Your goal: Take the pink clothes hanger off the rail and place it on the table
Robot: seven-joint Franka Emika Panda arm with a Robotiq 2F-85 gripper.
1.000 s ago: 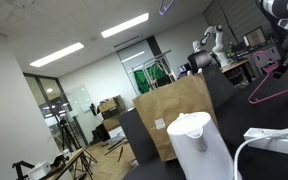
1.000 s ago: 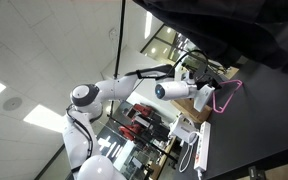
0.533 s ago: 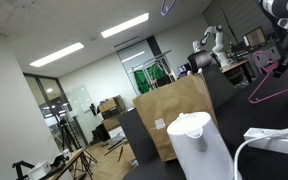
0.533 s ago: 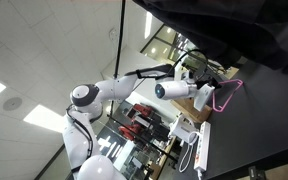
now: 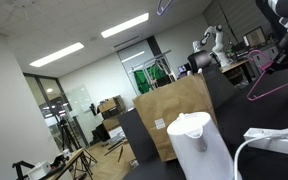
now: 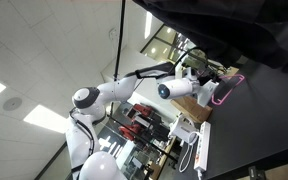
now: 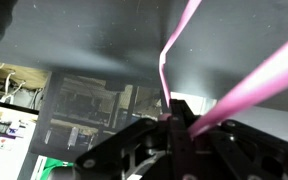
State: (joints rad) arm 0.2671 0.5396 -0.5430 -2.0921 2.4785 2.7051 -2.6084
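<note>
The pink clothes hanger [image 5: 264, 84] is still hanging in the air, so my gripper needs to bring it down next onto the bare dark tabletop beneath it and let go of it there.
My gripper [image 7: 176, 106] is shut on the pink clothes hanger [image 7: 246, 84], pinching it where two thin magenta rods meet. In an exterior view the gripper [image 5: 282, 60] hangs at the far right with the hanger [image 5: 264, 84] slanting down below it. In an exterior view the white arm reaches across to the gripper [image 6: 210, 88], and the hanger [image 6: 227, 98] sticks out beyond it over the dark table [image 6: 269, 130]. The hanger hangs in the air and touches nothing else. I cannot make out the rail in any view.
A brown paper bag [image 5: 174, 112], a white kettle [image 5: 198, 145] and a white cable [image 5: 269, 140] stand near the camera. A white power strip [image 6: 198, 150] lies by the table's edge. A lighter workbench with another robot arm [image 5: 210, 42] stands far back.
The arm has shifted a little, carrying the hanger with it: slightly up in both exterior views. The grip stays shut.
</note>
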